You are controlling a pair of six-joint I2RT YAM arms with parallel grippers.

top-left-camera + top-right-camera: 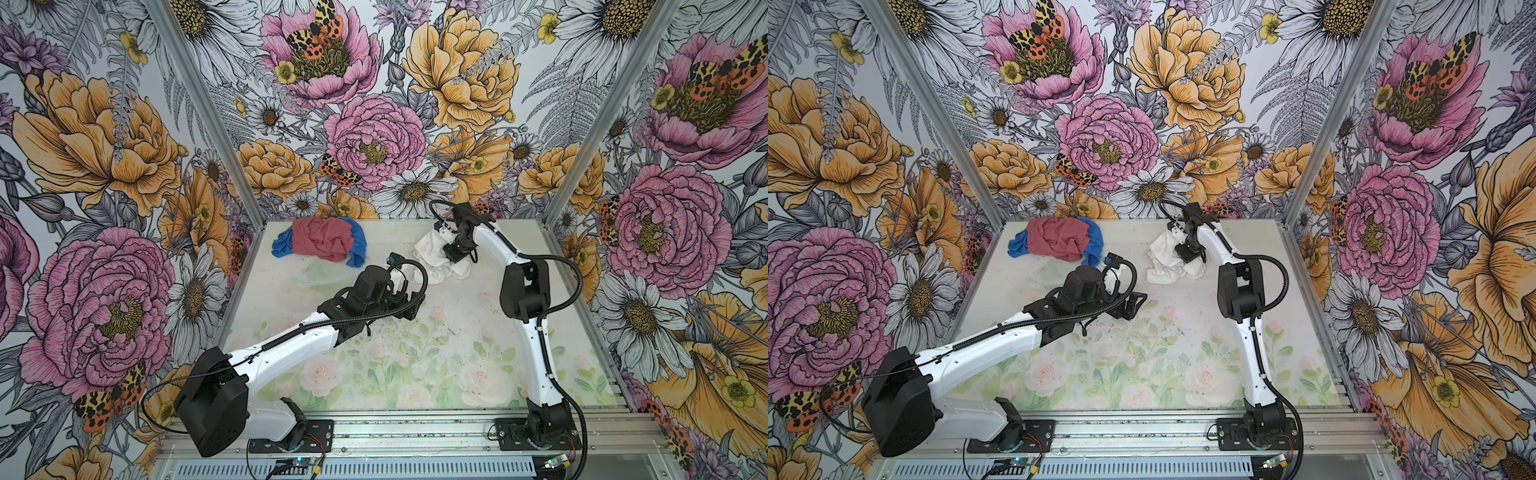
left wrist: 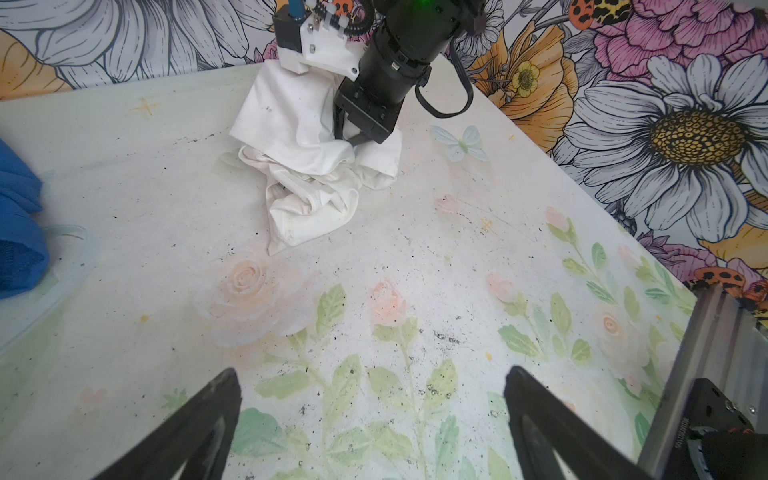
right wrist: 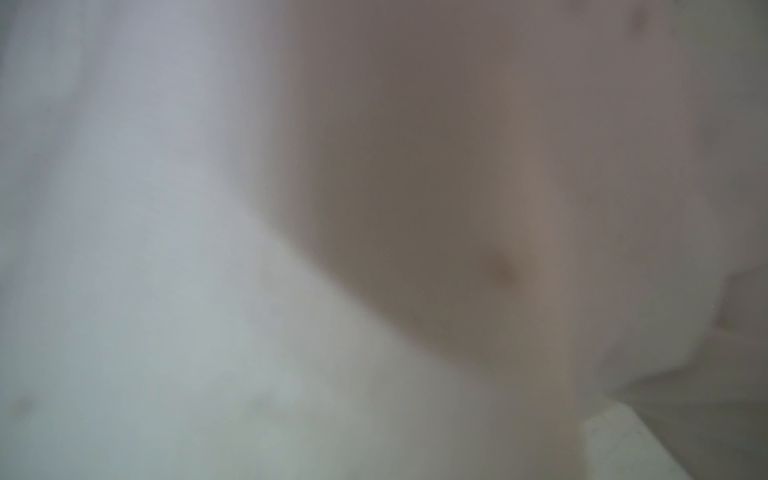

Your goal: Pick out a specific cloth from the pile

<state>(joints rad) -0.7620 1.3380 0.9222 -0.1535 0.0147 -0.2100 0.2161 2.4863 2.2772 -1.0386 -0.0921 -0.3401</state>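
Observation:
The tabletop is bare between my right gripper and the nearer back post. I will carry the fold onto it with my right gripper, away from the pile, and release it there.
The white cloth (image 1: 432,255) (image 1: 1163,259) lies crumpled on the table at the back right, apart from the pile. In the left wrist view, my right gripper (image 2: 355,140) points down into the cloth (image 2: 299,137), its fingers pinched together on a fold. Blurred white fabric (image 3: 166,291) fills the right wrist view and hides the jaws. The pile (image 1: 324,241) (image 1: 1059,239), a dusty red-pink garment over a royal-blue one (image 2: 16,216), sits at the back left. My left gripper (image 2: 372,372) (image 1: 409,303) hovers open over the middle of the table, with nothing between its fingers.
Floral walls enclose the table on three sides, with aluminium posts (image 1: 582,137) at the back corners. A metal rail (image 1: 415,432) carrying both arm bases runs along the front edge. The right arm's elbow (image 1: 521,291) stands tall in front of the cloth.

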